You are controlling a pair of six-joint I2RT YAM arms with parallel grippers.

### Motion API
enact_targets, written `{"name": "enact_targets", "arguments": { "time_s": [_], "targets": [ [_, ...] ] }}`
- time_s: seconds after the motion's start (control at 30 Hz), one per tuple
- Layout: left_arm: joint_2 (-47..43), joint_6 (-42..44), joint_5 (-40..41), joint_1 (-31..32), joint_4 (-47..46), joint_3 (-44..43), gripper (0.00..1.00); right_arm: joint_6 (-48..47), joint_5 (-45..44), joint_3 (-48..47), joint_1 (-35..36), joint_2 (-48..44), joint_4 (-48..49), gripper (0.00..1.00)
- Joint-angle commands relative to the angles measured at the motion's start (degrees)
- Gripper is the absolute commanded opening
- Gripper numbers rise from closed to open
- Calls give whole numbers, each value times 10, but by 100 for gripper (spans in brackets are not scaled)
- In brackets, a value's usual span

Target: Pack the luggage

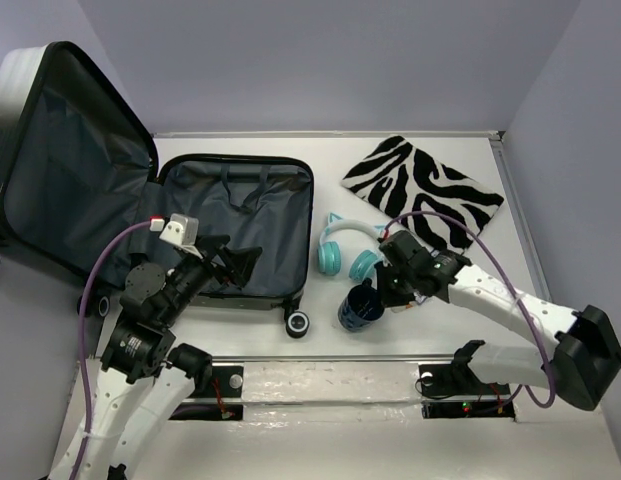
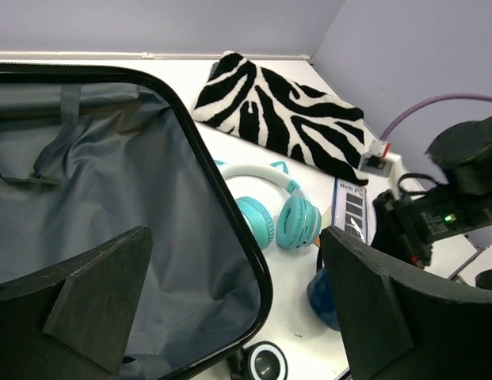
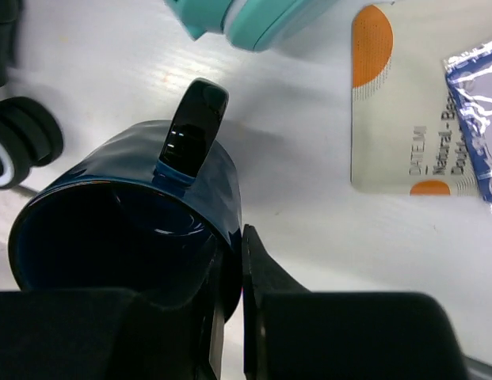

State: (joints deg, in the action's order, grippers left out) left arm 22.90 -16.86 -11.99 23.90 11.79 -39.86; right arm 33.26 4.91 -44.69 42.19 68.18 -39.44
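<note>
I will next lift the mug [image 1: 360,308] up and outward over the case's edge with my right gripper, then lower and release it on the lining's middle [image 1: 233,218], because that spot is empty.
The luggage [image 1: 235,225] lies open on the left of the table, its dark grey lining [image 2: 111,182] bare and its lid propped up at far left. My left gripper [image 1: 235,262] hangs open over the case's near right corner, its fingers wide apart [image 2: 236,237] with nothing between them. A dark blue mug [image 1: 360,308] stands on the table just right of the case. My right gripper [image 1: 388,285] is shut on the mug's rim [image 3: 111,190], one finger inside the wall and one outside [image 3: 234,237].
Teal headphones [image 1: 345,250] lie behind the mug. A zebra-striped pouch [image 1: 422,190] sits at the back right. A white and orange packet [image 3: 396,119] and a blue foil packet [image 3: 475,119] lie beside the mug. The case's wheel [image 1: 298,323] sticks out near the mug.
</note>
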Motion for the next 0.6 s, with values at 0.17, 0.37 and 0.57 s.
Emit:
{"name": "enact_targets", "arguments": {
  "time_s": [0.17, 0.37, 0.57],
  "targets": [
    [-20, -12, 41, -5, -18, 0, 99, -28, 11, -230, 29, -23, 0, 7],
    [-38, -50, 221, -8, 35, -14, 99, -95, 22, -407, 34, 211, 212, 7],
    [-44, -62, 248, -14, 46, -17, 99, -106, -31, -575, 60, 406, 320, 7]
  ]
}}
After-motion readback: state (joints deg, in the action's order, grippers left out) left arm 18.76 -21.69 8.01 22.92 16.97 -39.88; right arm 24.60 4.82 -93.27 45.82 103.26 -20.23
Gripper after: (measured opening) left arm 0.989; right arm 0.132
